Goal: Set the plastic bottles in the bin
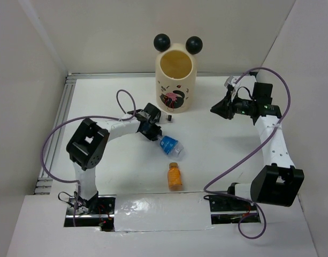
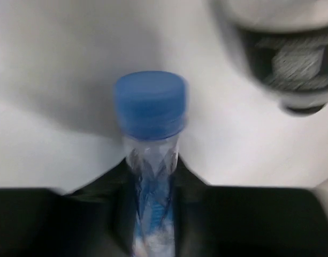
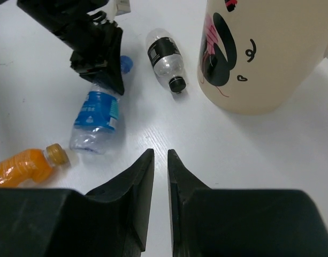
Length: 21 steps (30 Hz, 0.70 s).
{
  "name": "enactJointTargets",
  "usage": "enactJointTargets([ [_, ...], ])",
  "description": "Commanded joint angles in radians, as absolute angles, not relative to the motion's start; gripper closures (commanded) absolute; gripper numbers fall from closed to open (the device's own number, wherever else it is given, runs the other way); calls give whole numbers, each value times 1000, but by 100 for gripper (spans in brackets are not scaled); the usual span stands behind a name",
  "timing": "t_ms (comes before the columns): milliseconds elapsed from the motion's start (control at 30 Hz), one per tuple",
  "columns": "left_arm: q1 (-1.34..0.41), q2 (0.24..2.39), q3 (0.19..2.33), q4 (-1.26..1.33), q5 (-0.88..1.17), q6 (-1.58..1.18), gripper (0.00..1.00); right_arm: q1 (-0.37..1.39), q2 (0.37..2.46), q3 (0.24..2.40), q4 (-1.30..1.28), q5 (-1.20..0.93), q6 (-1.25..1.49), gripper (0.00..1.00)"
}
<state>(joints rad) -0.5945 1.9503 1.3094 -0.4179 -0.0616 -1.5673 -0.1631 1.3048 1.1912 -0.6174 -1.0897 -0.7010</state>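
Observation:
Next, my left gripper moves up and outward to clear the bin's rim and releases the clear bottle into the bin's opening [image 1: 176,64], which lies outward and above.
A clear bottle with a blue label [image 1: 169,145] lies on the white table in front of the bin [image 1: 177,80]. My left gripper [image 1: 155,134] is shut on it near its neck. In the left wrist view the blue cap [image 2: 150,104] pokes out past the closed jaws. A small black-labelled bottle [image 1: 168,118] lies at the foot of the bin. An orange-filled bottle [image 1: 175,176] lies nearer the arm bases. My right gripper [image 1: 217,108] hovers to the right of the bin; its fingertips [image 3: 147,160] stand a narrow gap apart with nothing between them.
The bin's cartoon print [image 3: 220,51] faces the arms, and two black balls sit on its rim. White walls enclose the table on three sides. A metal rail [image 1: 59,123] runs along the left edge. Purple cables loop beside both arms.

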Motion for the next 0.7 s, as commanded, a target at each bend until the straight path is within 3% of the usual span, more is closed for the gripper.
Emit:
enactJointTargets([
  [0,-633,1875,1206,-472,-46,-1503,76,-175,1266,1171,-652,-1138,-716,77],
  [33,-643,1815,1171,-472,-46,-1473,93,-175,1275,1170,-661,-1138,-738,77],
  [67,-643,1780,1157,-472,-46,-1451,98,-175,1275,1170,-675,-1138,-755,77],
  [133,-682,1695,1157,-472,-121,-1397,100,-175,1284,1161,-751,-1138,-851,61],
  [167,-693,1605,1157,-460,-153,-1341,100,-175,1284,1148,-777,-1129,-886,43],
  [200,-702,1562,1157,-450,-181,-1306,100,-175,1284,1137,-831,-1129,-922,0],
  [333,-712,1422,1270,-353,-358,-1143,100,-175,1295,1057,-867,-1129,-1023,0],
  [500,-684,1446,1492,-192,-433,-993,100,-152,1364,1031,-986,-1130,-1106,1],
  [567,-684,1489,1543,-103,-475,-907,100,-143,1376,1017,-986,-1117,-1106,18],
  [600,-684,1509,1593,-56,-476,-872,100,-134,1376,1002,-986,-1095,-1106,70],
  [633,-684,1532,1624,42,-492,-836,100,-121,1367,993,-954,-1083,-1097,99],
  [667,-684,1593,1659,75,-533,-778,100,-121,1353,974,-954,-1083,-1080,100],
])
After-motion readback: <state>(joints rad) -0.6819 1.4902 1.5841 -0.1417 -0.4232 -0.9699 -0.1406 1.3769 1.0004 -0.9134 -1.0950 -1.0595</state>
